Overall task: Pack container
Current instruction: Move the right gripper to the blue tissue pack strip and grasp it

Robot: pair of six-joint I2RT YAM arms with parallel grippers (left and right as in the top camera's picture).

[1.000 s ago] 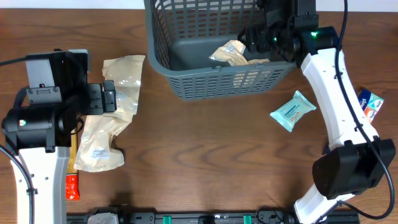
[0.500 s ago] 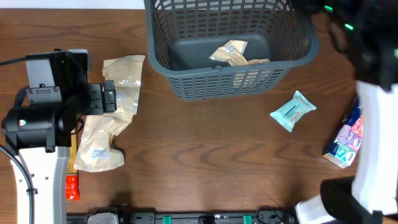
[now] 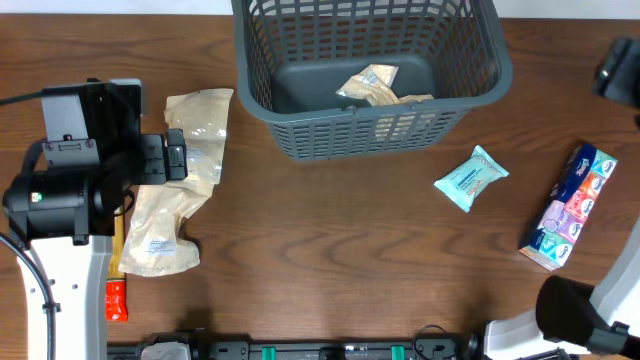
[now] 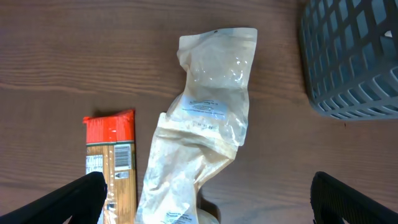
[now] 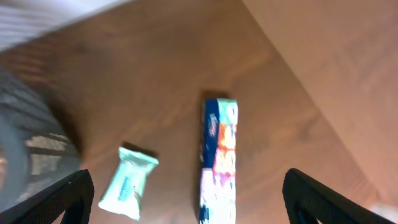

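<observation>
I should move my right gripper down and back to the pack's middle (image 3: 569, 207) (image 5: 219, 166), as it is far above the colourful tissue pack.
The container (image 3: 370, 130) is a dark grey lattice basket at the top centre. A beige snack packet (image 3: 375, 85) lies on its floor. My left gripper (image 3: 175, 158) is open and empty. It hovers over two clear beige bags (image 3: 185, 185) on the table at the left, which also show in the left wrist view (image 4: 211, 124) above the open fingers (image 4: 208, 208). My right arm (image 3: 620, 70) is at the far right edge. In the right wrist view my right gripper (image 5: 193, 205) is open and empty, high above a teal packet (image 5: 127, 183) and a colourful tissue pack (image 5: 219, 162).
The teal packet (image 3: 470, 178) and the colourful pack (image 3: 568, 205) lie right of the basket. A long pasta packet with a red end (image 3: 117, 290) lies by the left arm and also shows in the left wrist view (image 4: 111, 162). The basket's corner (image 4: 354, 56) is at that view's upper right.
My right arm has come up out of the basket and swung away to the far right, uncovering the colourful pack. The beige packet stays in the basket. The left arm has not moved.
</observation>
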